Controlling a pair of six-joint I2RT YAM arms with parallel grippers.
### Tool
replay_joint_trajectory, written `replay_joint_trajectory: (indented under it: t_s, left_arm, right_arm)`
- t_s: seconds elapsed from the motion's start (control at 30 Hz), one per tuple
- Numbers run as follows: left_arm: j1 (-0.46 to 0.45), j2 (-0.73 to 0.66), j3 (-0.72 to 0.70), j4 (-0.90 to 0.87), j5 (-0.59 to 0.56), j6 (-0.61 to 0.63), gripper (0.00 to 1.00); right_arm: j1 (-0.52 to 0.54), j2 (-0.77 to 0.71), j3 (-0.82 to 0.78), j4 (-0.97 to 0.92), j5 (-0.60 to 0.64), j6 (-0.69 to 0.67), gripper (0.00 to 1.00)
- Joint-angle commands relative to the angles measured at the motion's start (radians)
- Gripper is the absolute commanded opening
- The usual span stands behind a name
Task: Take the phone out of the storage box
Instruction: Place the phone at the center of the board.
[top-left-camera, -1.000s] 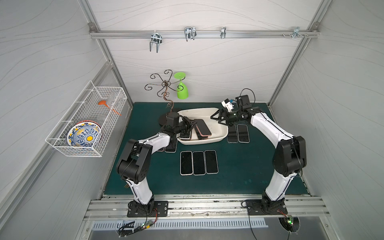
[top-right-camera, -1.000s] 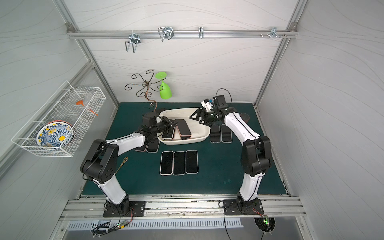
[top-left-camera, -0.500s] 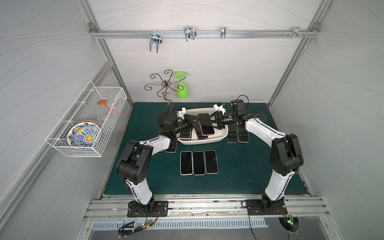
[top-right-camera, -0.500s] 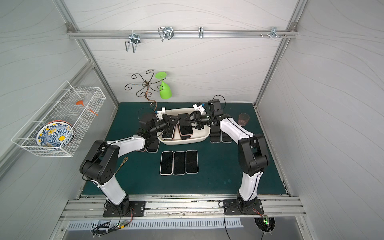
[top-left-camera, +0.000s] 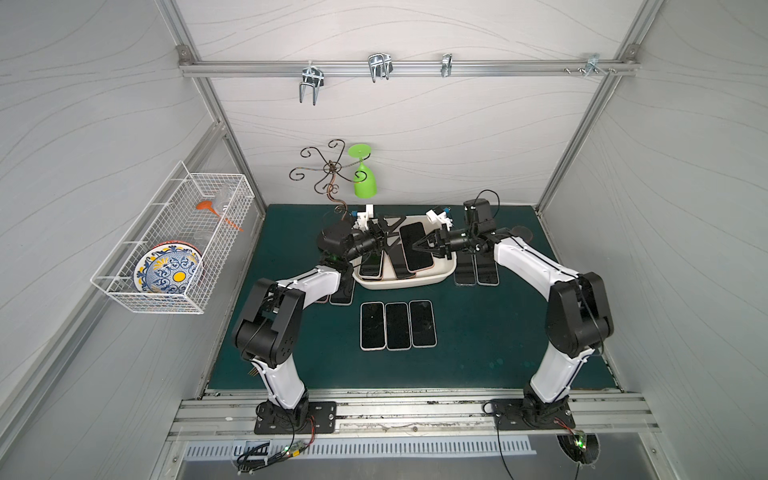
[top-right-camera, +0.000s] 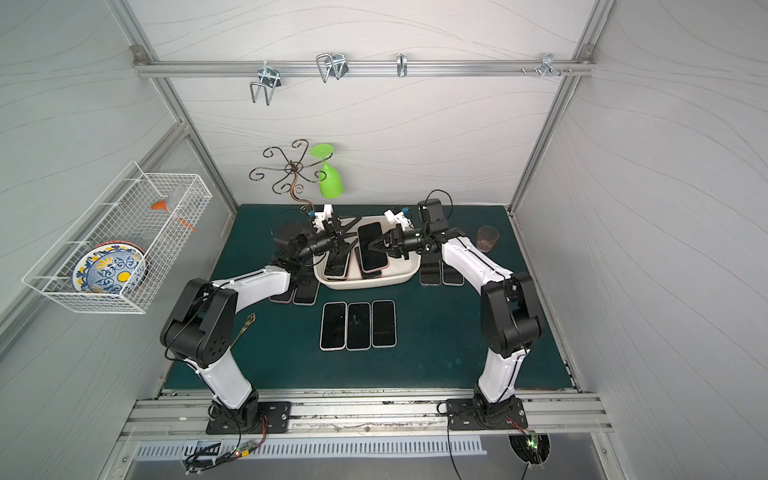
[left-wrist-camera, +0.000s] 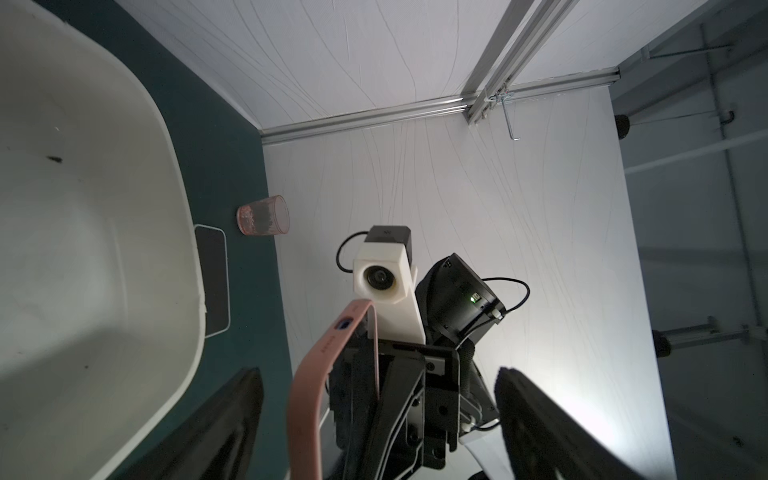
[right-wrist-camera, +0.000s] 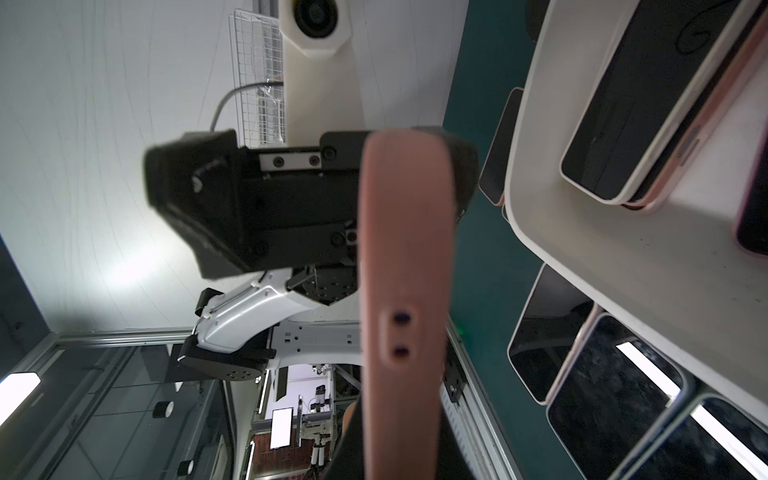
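Note:
I need to carry the phone back from the box and down next with my right gripper and release it on the bare mat (top-left-camera: 449, 321), because the space there beside the phone row is free.
The cream storage box (top-left-camera: 415, 282) sits on the green mat at the back, with several phones (right-wrist-camera: 648, 104) lying in it. One phone (top-left-camera: 415, 245) with a black screen and a pink edge hangs above the box, seen in both top views (top-right-camera: 372, 247). My right gripper (top-left-camera: 417, 248) is shut on the phone's right side; in the right wrist view the pink phone (right-wrist-camera: 403, 291) hides its fingertips. My left gripper (left-wrist-camera: 378, 374) is open, its fingers (left-wrist-camera: 232, 415) wide on either side of the phone's pink edge (left-wrist-camera: 316, 374) without touching it.
Three phones (top-left-camera: 398, 325) lie in a row in front of the box. Two more (top-left-camera: 476, 270) lie right of it, and others (top-left-camera: 343, 297) lie under my left arm. A pink cup (top-right-camera: 487, 238) stands back right, a metal stand with a green glass (top-left-camera: 365, 183) behind, and a wire basket (top-left-camera: 174, 245) hangs left.
My left gripper lifted the phone off the pile, then opened and let it go. My right gripper came in from the right and shut on the phone.

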Motion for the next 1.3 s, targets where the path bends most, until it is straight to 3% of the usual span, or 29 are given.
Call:
replay_joint_trajectory:
  t_s: [0.0, 0.13, 0.3, 0.47, 0.9, 1.27]
  left_arm:
    - [0.069, -0.088, 0.085, -0.282, 0.035, 0.160, 1.00]
    - [0.079, -0.163, 0.198, -0.739, -0.019, 0.460, 1.00]
    - [0.080, -0.228, 0.256, -0.965, -0.093, 0.614, 1.00]
    - [0.079, -0.264, 0.253, -1.054, -0.151, 0.667, 1.00]
    - [0.079, -0.310, 0.205, -1.117, -0.183, 0.715, 1.00]
    - [0.079, -0.311, 0.184, -1.118, -0.172, 0.727, 0.99]
  right_arm:
    - [-0.053, -0.161, 0.011, -0.356, 0.086, -0.270, 0.00]
    - [-0.093, -0.339, -0.156, -0.547, 0.251, -0.376, 0.00]
    - [-0.122, -0.508, -0.491, -0.528, 0.332, -0.363, 0.00]
    - [-0.121, -0.450, -0.657, -0.355, 0.376, -0.317, 0.00]
    - [-0.053, -0.151, -0.700, 0.000, 0.446, -0.332, 0.00]
    - [-0.035, -0.059, -0.685, 0.018, 0.452, -0.306, 0.00]
